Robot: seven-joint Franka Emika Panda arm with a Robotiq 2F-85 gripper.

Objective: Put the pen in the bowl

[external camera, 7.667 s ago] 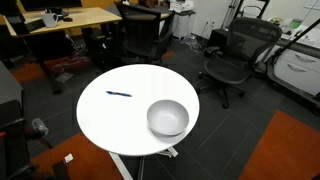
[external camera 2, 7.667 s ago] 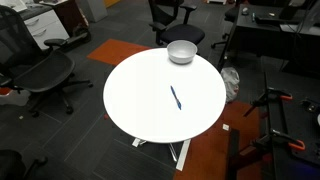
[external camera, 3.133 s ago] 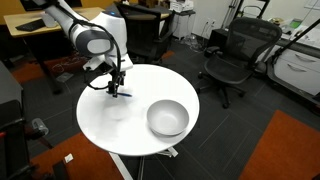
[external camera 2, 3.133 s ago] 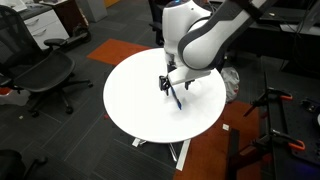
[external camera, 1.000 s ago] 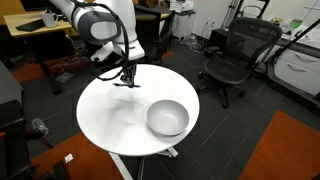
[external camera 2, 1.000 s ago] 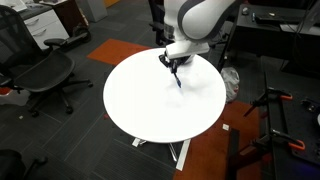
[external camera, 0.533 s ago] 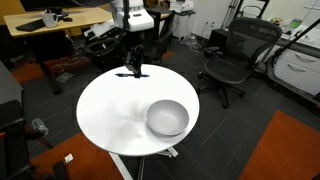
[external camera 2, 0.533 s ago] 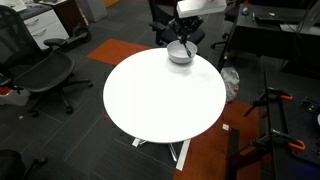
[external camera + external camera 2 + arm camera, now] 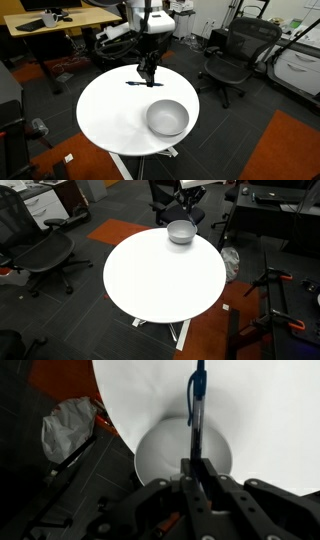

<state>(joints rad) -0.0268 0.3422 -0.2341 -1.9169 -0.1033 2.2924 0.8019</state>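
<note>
The protruding end of the pen still reaches past the bowl's rim, so the robot's gripper will next move down and across over the open middle of the bowl to let go of the pen there.
The dark blue pen lies level in my gripper, which is shut on it and hangs above the round white table, just behind the bowl. The silver-grey bowl sits empty near the table's edge, and it shows too in an exterior view as the bowl. In the wrist view the pen sticks out from between the fingers of the gripper, and the bowl lies directly under them. The pen's shaft crosses over the bowl's rim.
Black office chairs and wooden desks ring the table. A pale crumpled bag lies on the dark floor beside the table. Orange carpet covers a corner of the floor.
My gripper has carried the pen across the table from near its middle toward the bowl. The bowl has not moved.
</note>
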